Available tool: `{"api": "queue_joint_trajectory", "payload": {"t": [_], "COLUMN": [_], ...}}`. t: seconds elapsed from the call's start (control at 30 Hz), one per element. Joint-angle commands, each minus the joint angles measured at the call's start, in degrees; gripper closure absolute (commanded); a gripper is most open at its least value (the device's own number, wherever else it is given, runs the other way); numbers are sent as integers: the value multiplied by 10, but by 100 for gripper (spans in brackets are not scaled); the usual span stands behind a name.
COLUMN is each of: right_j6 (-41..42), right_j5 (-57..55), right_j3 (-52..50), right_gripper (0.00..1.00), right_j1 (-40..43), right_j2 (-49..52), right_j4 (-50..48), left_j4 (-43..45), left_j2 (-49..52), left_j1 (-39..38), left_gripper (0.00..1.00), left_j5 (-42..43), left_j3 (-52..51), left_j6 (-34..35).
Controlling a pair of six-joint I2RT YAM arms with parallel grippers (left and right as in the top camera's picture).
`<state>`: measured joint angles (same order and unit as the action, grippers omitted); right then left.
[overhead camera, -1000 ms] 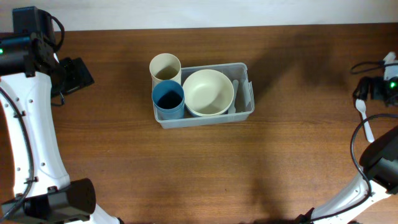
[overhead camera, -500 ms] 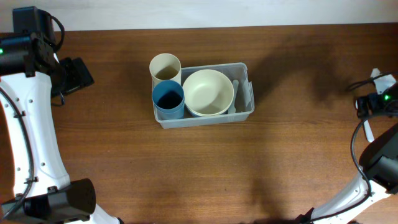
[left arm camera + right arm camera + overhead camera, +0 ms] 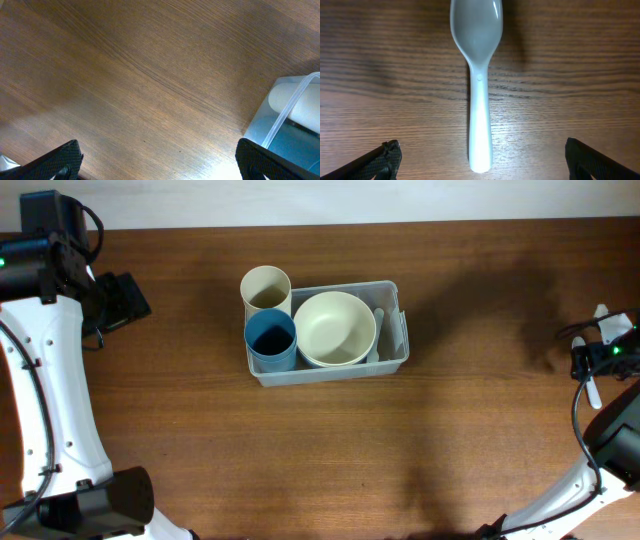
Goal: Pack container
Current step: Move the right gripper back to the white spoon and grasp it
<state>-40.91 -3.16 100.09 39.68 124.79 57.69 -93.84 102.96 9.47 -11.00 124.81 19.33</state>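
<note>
My right gripper moves down onto the white spoon's handle [image 3: 479,91] next, close to where it widens, because the spoon lies flat on the wood.
The clear container [image 3: 330,374] sits mid-table, holding a cream bowl [image 3: 334,328], a blue cup [image 3: 270,338] and, at its back left corner, a cream cup [image 3: 266,288]. A pale utensil [image 3: 378,330] lies along its right side. A white spoon [image 3: 480,75] lies flat on the wood at the far right, and its handle [image 3: 592,392] shows in the overhead view. My right gripper [image 3: 482,160] hovers over it, open, with the handle end between the fingers and untouched. My left gripper [image 3: 160,162] is open over bare wood, left of the container's corner [image 3: 287,107].
The table's back edge and a pale wall run along the top of the overhead view. White arm links [image 3: 45,410] stand at the left, and the right arm's cable [image 3: 572,420] loops near the right edge.
My right gripper has come down toward the table, and is now over the spoon. The left arm and the container's contents have not moved.
</note>
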Motion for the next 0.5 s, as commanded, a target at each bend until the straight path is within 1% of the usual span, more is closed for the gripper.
{"api": "queue_joint_trajectory", "payload": {"t": [0.0,0.2,0.47], "right_j6": [-9,-19,-19], "right_j5": [17,33,40], "right_j3": [-6,-6,-6], "right_gripper": [1,1,1], "right_j1": [9,8,9], "right_j2": [26,57,61], "right_j4": [-1,-12,-23], "left_j4": [-1,-1,-1], "left_j2": [-14,-14,-14], "left_j1": [2,2,2], "left_gripper": [0,0,0], "left_j5": [-6,-6,-6], "left_j3": [10,10,10], "left_j6": [6,6,6]}}
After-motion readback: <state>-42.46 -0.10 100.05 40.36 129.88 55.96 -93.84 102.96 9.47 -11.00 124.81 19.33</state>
